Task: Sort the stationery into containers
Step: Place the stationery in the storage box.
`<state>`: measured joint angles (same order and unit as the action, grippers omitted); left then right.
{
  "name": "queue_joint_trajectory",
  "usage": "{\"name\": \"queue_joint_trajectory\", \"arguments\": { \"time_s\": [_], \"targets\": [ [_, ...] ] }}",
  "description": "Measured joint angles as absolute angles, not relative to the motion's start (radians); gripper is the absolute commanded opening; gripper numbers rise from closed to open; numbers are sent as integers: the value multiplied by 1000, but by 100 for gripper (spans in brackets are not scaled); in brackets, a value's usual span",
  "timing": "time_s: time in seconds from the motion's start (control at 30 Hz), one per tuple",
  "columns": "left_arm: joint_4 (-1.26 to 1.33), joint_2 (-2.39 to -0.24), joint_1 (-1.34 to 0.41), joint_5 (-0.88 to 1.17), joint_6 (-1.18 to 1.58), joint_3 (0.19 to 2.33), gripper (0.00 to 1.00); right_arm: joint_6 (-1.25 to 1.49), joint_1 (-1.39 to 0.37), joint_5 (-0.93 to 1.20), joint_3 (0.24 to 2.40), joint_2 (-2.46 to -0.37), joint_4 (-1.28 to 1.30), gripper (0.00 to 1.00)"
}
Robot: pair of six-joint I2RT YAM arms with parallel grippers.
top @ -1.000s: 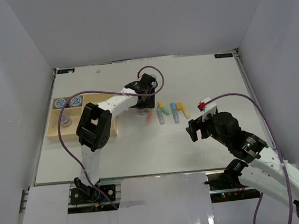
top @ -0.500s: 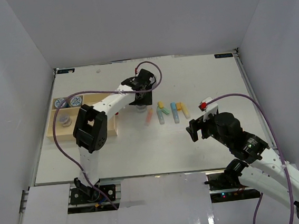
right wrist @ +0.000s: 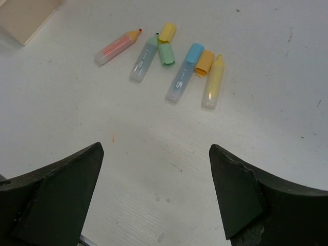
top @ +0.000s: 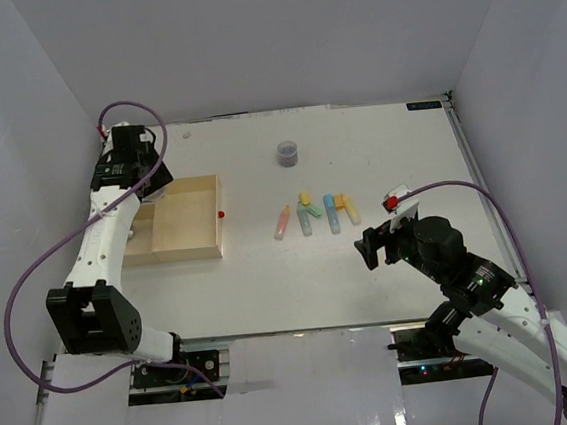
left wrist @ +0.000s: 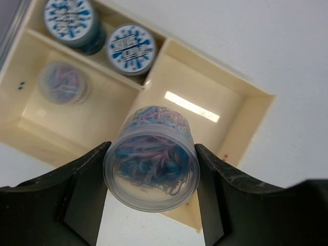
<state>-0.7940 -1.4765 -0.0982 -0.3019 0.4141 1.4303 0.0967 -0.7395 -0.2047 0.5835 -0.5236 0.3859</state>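
I will next move my left gripper left in the top view and down beside the other grey-purple jar to release, as the tray's bottom is free there.
My left gripper (left wrist: 152, 148) is shut on a grey-purple jar (left wrist: 151, 164) full of coloured clips and holds it above the beige tray (left wrist: 241, 128). In the tray sit two blue-lidded jars (left wrist: 69, 18) (left wrist: 131, 47) and another grey-purple jar (left wrist: 62, 82). In the top view the left gripper (top: 148, 180) hangs over the tray's (top: 191, 243) left part. One more grey-purple jar (top: 289, 153) stands on the table. The pastel sticks (top: 314, 213) (right wrist: 182, 79) lie in a row. My right gripper (right wrist: 155, 147) (top: 372, 247) is open and empty, short of the sticks.
Loose yellow (right wrist: 166, 32), green (right wrist: 166, 53) and orange (right wrist: 205, 62) caps lie among the sticks. A small red dot (top: 221, 214) sits by the tray's right wall. White walls enclose the table on three sides.
My left arm has swung from the middle of the table to the far left, carrying a jar over the tray. A jar behind the sticks is now uncovered. The right arm has barely moved.
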Motion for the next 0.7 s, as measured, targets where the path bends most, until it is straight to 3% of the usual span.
{"name": "queue_joint_trajectory", "arguments": {
  "time_s": [0.3, 0.7],
  "targets": [
    [-775, -1448, 130, -249, 379, 1228, 51, 94, -739, -199, 578, -503, 385, 90],
    [-666, -1551, 192, -231, 394, 1206, 56, 93, -739, -199, 577, -490, 382, 90]
  ]
}}
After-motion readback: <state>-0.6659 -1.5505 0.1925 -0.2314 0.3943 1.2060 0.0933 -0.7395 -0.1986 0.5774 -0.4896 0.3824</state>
